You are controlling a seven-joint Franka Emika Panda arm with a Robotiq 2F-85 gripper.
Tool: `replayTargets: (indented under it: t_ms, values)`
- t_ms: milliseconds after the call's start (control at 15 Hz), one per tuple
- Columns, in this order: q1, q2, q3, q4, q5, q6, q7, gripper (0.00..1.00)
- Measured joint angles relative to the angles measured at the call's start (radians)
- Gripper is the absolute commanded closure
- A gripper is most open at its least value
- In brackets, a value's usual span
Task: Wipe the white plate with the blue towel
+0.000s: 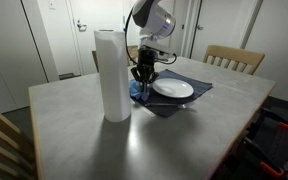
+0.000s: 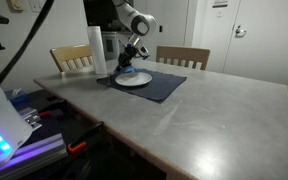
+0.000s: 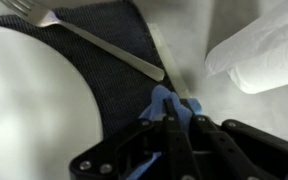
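The gripper needs to move low beside the plate (image 1: 173,89) first to carry the blue towel a little further outward, then open at the mat's edge.
The white plate (image 1: 173,89) lies on a dark blue placemat (image 1: 189,101); it shows in both exterior views (image 2: 134,79) and fills the left of the wrist view (image 3: 34,110). My gripper (image 1: 143,76) stands just beside the plate's edge nearest the paper roll, down at the mat. Its fingers (image 3: 176,118) are shut on the blue towel (image 3: 164,100), a small bunched piece showing between and past the fingertips. A silver fork (image 3: 84,38) lies across the mat next to the plate.
A tall white paper towel roll (image 1: 112,75) stands upright close beside the gripper, also in the wrist view (image 3: 259,50). The grey table (image 1: 164,140) has wooden chairs (image 1: 234,58) around it. Doors and a wall are behind.
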Motion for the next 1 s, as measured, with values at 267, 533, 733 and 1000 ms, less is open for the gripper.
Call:
replayTargets:
  t_ms: [267, 533, 733, 1000]
  values:
    - [0.016, 0.047, -0.015, 0.041, -0.034, -0.003, 0.014, 0.98]
    - [0.016, 0.047, -0.024, 0.069, -0.034, 0.022, 0.054, 0.98]
    - [0.016, 0.047, -0.026, 0.084, -0.031, 0.066, 0.085, 0.98]
    - [0.016, 0.048, -0.025, 0.087, -0.025, 0.071, 0.113, 0.51]
